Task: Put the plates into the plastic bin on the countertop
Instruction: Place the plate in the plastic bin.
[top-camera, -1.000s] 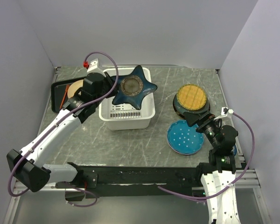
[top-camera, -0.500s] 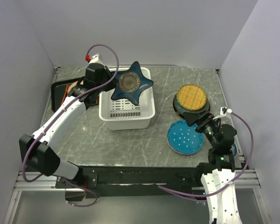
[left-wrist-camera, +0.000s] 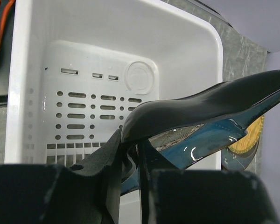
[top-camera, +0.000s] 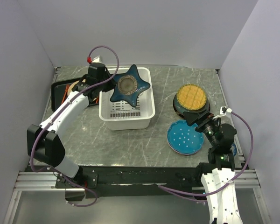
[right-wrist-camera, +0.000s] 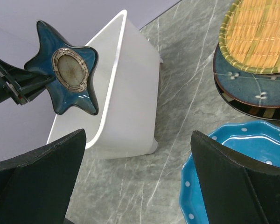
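Observation:
My left gripper lowers the blue star-shaped plate (top-camera: pixel 128 85) into the white bin next and releases it over the slotted bottom (top-camera: pixel 124 112), since that lies below the fingers.
A blue star-shaped plate (top-camera: pixel 128 85) hangs tilted over the white plastic bin (top-camera: pixel 127 122), its ringed upper side facing up and to the right. My left gripper (top-camera: pixel 108 84) is shut on one of its points. In the left wrist view the fingers (left-wrist-camera: pixel 113 154) pinch the plate (left-wrist-camera: pixel 214 105) above the bin's slotted bottom (left-wrist-camera: pixel 84 70). My right gripper (top-camera: pixel 196 119) stands open over the countertop (right-wrist-camera: pixel 177 116), between the bin (right-wrist-camera: pixel 130 93) and a teal dotted plate (top-camera: pixel 185 137). A yellow woven-look plate (top-camera: pixel 192 96) lies on a dark teal plate (right-wrist-camera: pixel 242 74).
A flat black tray (top-camera: pixel 57 93) lies left of the bin, with a tan plate (top-camera: pixel 74 87) on it behind my left arm. Pale walls close in the countertop on the left, back and right. A small blue thing (top-camera: pixel 234 150) shows beside the right arm.
My left arm has swung back and to the right, carrying the star plate a little further over the bin's back half. The right arm has not moved.

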Robot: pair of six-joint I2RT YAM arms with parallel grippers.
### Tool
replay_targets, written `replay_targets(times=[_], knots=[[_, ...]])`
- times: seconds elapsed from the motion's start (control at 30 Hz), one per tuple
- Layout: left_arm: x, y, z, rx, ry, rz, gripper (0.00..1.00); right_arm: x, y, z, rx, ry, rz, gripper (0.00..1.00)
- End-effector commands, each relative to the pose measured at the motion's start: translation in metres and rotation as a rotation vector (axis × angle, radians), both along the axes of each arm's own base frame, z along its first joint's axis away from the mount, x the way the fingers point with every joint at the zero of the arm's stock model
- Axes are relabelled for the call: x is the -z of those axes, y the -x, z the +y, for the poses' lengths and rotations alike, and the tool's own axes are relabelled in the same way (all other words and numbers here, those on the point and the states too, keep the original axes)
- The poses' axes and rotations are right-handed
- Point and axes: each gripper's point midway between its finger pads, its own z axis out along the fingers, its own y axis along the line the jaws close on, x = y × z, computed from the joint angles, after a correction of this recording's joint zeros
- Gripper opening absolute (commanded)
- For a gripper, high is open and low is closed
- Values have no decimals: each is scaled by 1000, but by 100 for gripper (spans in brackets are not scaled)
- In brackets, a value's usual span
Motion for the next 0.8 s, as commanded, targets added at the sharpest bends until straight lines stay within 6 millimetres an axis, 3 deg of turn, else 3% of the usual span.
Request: replay_targets(times=[0.0,0.77], knots=[[-68,-20,-10,-5,143,-183,1,-6,-3,0,-1,19,-40,100],[27,-30,-18,25,69,23,1,4,-2,-1,4,28,-24,100]])
